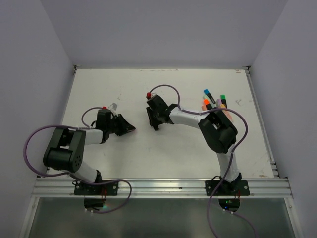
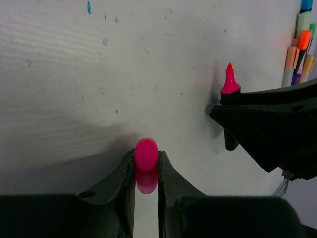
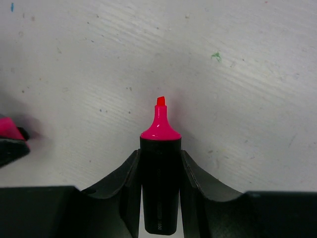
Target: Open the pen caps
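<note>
The pink pen cap (image 2: 146,152) is already apart from the highlighter's tip. My left gripper will move outward to the bare table next and let go of the cap there.
My left gripper (image 2: 146,157) is shut on a pink pen cap (image 2: 146,152), whose rounded end sticks out past the fingertips, above the white table. My right gripper (image 3: 160,157) is shut on a black highlighter body (image 3: 159,191); its bare pink tip (image 3: 160,124) points away from the wrist. That tip (image 2: 230,82) also shows in the left wrist view, apart from the cap. In the top view the left gripper (image 1: 130,129) and the right gripper (image 1: 151,119) face each other mid-table with a small gap between them. The held cap is just visible there.
Several more pens lie in a cluster at the back right, with a blue cap (image 1: 206,92), a green cap (image 1: 223,96) and an orange cap (image 1: 206,102). The same cluster (image 2: 302,49) shows top right in the left wrist view. White walls enclose the table (image 1: 124,163).
</note>
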Motion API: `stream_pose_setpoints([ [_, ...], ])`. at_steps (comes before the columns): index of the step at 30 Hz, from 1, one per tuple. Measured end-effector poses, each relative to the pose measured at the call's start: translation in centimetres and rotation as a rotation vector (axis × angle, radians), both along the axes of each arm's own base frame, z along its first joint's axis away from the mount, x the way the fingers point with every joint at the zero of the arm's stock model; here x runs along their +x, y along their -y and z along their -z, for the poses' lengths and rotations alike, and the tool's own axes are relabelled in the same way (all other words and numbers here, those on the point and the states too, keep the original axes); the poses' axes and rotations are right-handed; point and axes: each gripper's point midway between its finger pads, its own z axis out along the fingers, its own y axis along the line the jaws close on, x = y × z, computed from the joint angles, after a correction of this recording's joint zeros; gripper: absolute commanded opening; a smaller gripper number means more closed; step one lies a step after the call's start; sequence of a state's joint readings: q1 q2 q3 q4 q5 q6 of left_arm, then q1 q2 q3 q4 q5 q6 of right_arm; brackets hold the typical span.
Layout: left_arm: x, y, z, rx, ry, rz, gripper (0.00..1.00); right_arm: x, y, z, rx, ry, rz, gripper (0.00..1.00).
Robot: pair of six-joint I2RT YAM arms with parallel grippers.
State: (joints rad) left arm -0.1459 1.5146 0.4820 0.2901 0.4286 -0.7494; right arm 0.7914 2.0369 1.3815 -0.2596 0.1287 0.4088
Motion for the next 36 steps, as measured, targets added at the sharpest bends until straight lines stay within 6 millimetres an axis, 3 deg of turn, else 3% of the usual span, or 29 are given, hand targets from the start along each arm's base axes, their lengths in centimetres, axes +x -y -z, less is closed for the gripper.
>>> stream_pose_setpoints([
  [7,0.2,1.4,0.2,-0.073,0.001,0.053,0.00,1.7,-3.2,0.0,0.068,-0.014,-0.013,0.00],
  [17,2.0,-0.8,-1.2,0.039,0.031,-0.044,0.00,3.7,-5.1,-0.2,0.074,0.025,-0.050,0.00],
  [27,2.8,-1.2,0.3,0.061,-0.016,-0.059,0.00,5.9,-6.2,-0.1,0.035,0.087,-0.110,0.03],
  [32,3.3,-1.2,0.3,0.057,-0.007,-0.059,0.14,6.4,-6.8,-0.2,0.040,0.097,-0.117,0.17],
  [36,3.4,-1.3,0.3,0.064,-0.006,-0.067,0.25,6.6,-7.0,-0.3,0.040,0.097,-0.119,0.22],
])
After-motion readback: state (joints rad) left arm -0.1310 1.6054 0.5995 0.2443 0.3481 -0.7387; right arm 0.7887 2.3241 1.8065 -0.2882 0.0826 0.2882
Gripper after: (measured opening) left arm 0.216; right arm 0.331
